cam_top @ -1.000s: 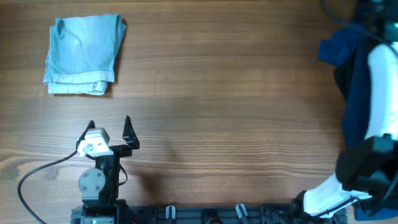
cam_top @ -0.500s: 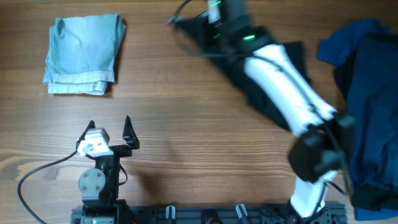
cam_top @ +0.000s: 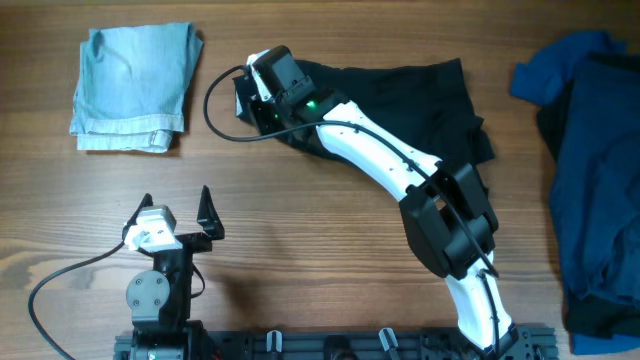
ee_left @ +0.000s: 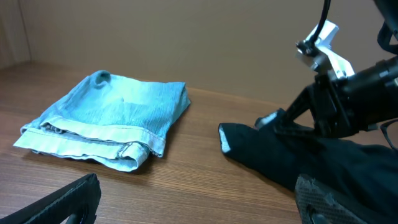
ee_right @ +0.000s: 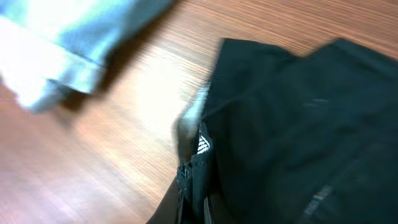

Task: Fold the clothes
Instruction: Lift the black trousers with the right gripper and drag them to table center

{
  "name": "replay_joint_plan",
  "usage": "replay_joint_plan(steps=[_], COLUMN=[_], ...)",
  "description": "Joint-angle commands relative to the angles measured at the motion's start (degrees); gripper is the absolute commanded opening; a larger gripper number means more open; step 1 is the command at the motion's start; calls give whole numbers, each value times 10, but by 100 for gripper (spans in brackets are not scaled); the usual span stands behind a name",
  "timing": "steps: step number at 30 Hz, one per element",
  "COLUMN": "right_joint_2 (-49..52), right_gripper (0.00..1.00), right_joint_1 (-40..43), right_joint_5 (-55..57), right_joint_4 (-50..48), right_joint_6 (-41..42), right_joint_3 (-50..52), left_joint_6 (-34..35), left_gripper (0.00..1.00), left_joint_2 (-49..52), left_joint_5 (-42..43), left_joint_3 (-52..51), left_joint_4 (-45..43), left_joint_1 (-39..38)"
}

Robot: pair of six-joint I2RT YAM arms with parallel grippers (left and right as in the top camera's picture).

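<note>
My right gripper drags the shorts' edge onto that clear strip (cam_top: 222,105) (ee_right: 149,96) next and releases it, as bare wood lies to the gripper's left in the overhead view.
Black shorts (cam_top: 400,95) lie spread across the upper middle of the table. My right gripper (cam_top: 252,100) is shut on their left edge; the right wrist view shows the black cloth (ee_right: 292,118) pinched between the fingers (ee_right: 196,180). The shorts also show at the right in the left wrist view (ee_left: 292,155). A folded pale blue garment (cam_top: 133,85) lies at the top left, and it shows in the left wrist view (ee_left: 118,115) too. Dark blue garments (cam_top: 590,170) are heaped at the right edge. My left gripper (cam_top: 176,208) is open and empty near the front left.
The left arm's cable (cam_top: 60,285) loops over the table at the front left. A mounting rail (cam_top: 330,345) runs along the front edge. Bare wood lies between the left gripper and the shorts.
My right arm has swung from the heap at the right edge across to the left, dragging the black shorts out onto the middle of the table. The left arm has not moved.
</note>
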State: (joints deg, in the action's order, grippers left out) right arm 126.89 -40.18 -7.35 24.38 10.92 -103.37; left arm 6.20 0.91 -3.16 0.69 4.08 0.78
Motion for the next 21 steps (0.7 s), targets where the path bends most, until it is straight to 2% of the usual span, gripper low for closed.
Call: replay_joint_plan(steps=[1, 15, 16, 17, 18, 21], right_joint_2=[-16, -16, -16, -16, -16, -16], right_gripper=[4, 4, 7, 17, 49, 72], right_joint_1=[3, -3, -3, -3, -3, -2], right_joint_5=[-106, -138, -138, -137, -138, -143], right_joint_4=[-17, -61, -61, -59, -59, -60], right_joint_6=[12, 32, 32, 31, 32, 21], right_joint_3=[-9, -9, -9, -9, -9, -9], left_joint_6=[-13, -13, -13, -13, -13, -13], left_gripper=[100, 100, 100, 100, 100, 100], left_joint_2=[-2, -2, -2, -2, -2, -2], left_joint_5=[1, 1, 1, 1, 1, 1], left_joint_3=[-3, -3, -3, -3, -3, -3], left_joint_4=[-2, -2, -2, -2, -2, -2], left_joint_1=[3, 3, 3, 3, 3, 3])
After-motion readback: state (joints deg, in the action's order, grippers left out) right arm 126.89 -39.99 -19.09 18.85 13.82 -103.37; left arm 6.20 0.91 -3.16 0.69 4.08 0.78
